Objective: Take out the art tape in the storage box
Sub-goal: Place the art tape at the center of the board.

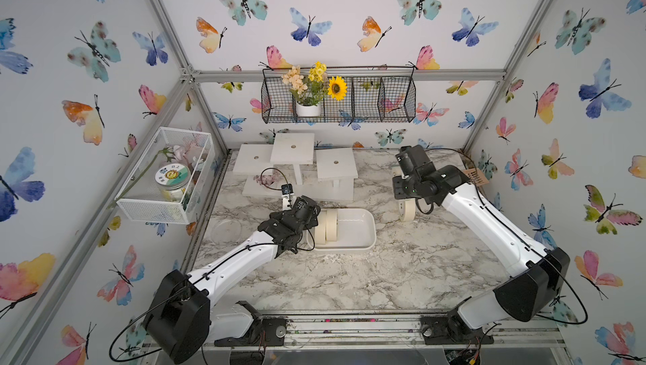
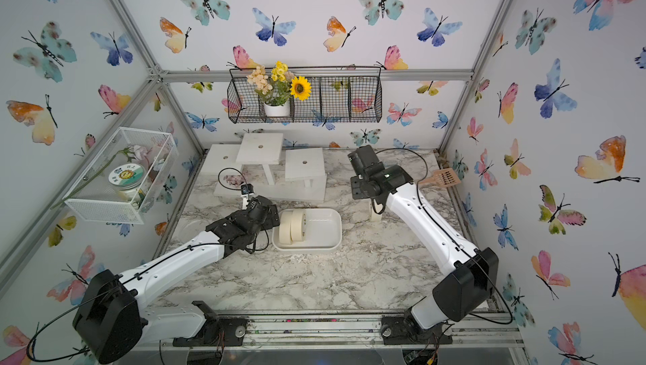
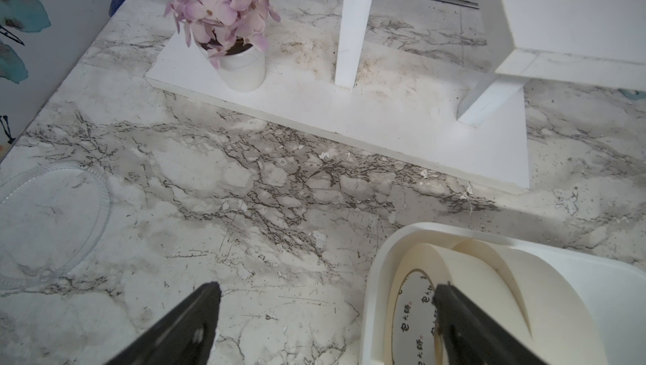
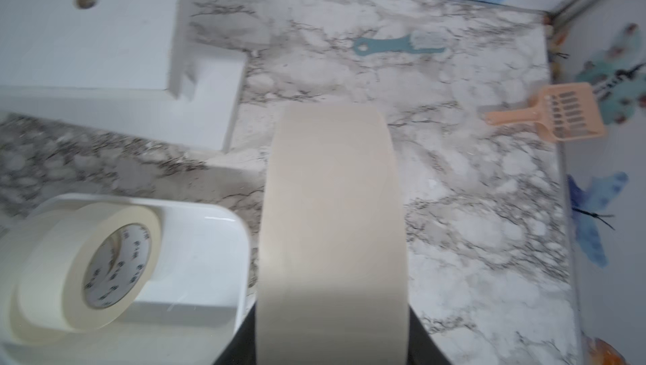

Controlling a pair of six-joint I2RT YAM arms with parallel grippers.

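Note:
My right gripper shifts toward the scoop and down next to release the second roll on the bare tabletop alongside (image 1: 425, 217) (image 4: 427, 240), since another roll already stands by the box.
The storage box (image 1: 360, 232) is a shallow white tray at mid-table, seen in both top views (image 2: 323, 230). Two rolls of art tape (image 1: 327, 227) stand on edge at its left end (image 4: 87, 269). My left gripper (image 3: 327, 288) is open at that end; one finger (image 3: 465, 328) is at the nearest roll's (image 3: 412, 276) printed core and the other is over the table outside the box wall. My right gripper (image 4: 332, 342) is shut on a third roll (image 4: 332, 223), held on edge just right of the box (image 1: 407, 211). The roll hides its fingertips.
A white stand with square platforms (image 1: 297, 157) is behind the box, with a pink flower pot (image 3: 241, 31) on its base. A clear lid (image 3: 49, 227) lies at the left. A teal brush (image 4: 398, 45) and an orange scoop (image 4: 555, 111) lie at the back right. Wire baskets (image 1: 164, 174) hang on the walls.

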